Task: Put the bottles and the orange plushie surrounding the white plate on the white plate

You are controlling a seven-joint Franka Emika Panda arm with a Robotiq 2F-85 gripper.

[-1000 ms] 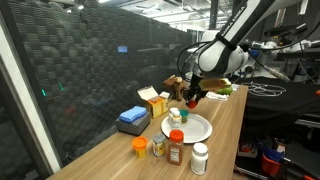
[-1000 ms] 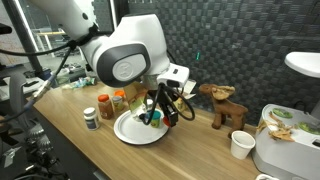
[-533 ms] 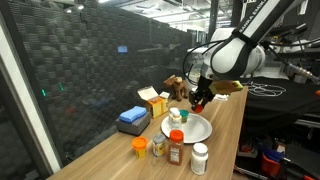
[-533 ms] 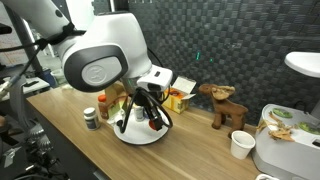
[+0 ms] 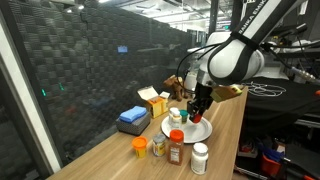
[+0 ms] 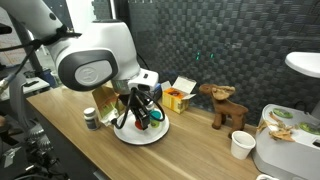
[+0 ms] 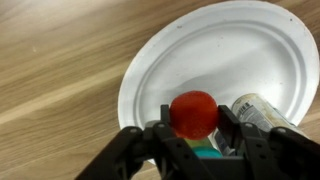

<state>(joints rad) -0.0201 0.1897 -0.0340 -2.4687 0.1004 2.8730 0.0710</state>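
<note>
My gripper needs to move down and to the left in the wrist view next, onto the bare part of the plate near the plate's rim, because the labelled bottle is crowding one finger.
My gripper (image 7: 195,128) is shut on a small round red object and holds it low over the white plate (image 7: 215,50). In both exterior views the gripper (image 5: 199,110) (image 6: 143,113) hangs over the plate (image 5: 198,131) (image 6: 140,136). A white labelled bottle (image 7: 258,108) lies on the plate next to my right finger. Two small bottles (image 5: 177,118) stand on the plate's far side. An orange bottle (image 5: 140,146), a yellowish one (image 5: 158,148), a brown spice jar (image 5: 175,150) and a white bottle (image 5: 200,158) stand off the plate.
A yellow box (image 5: 153,100) and a dark box with blue on top sit by the dark mesh wall. A brown plush figure (image 6: 222,104), a white mug (image 6: 240,145) and a white machine with green pieces on top are further along the wooden table. The table edge (image 5: 232,140) runs close beside the plate.
My gripper has carried the red object from beside the plate to over it and come down lower. The bottles have not moved.
</note>
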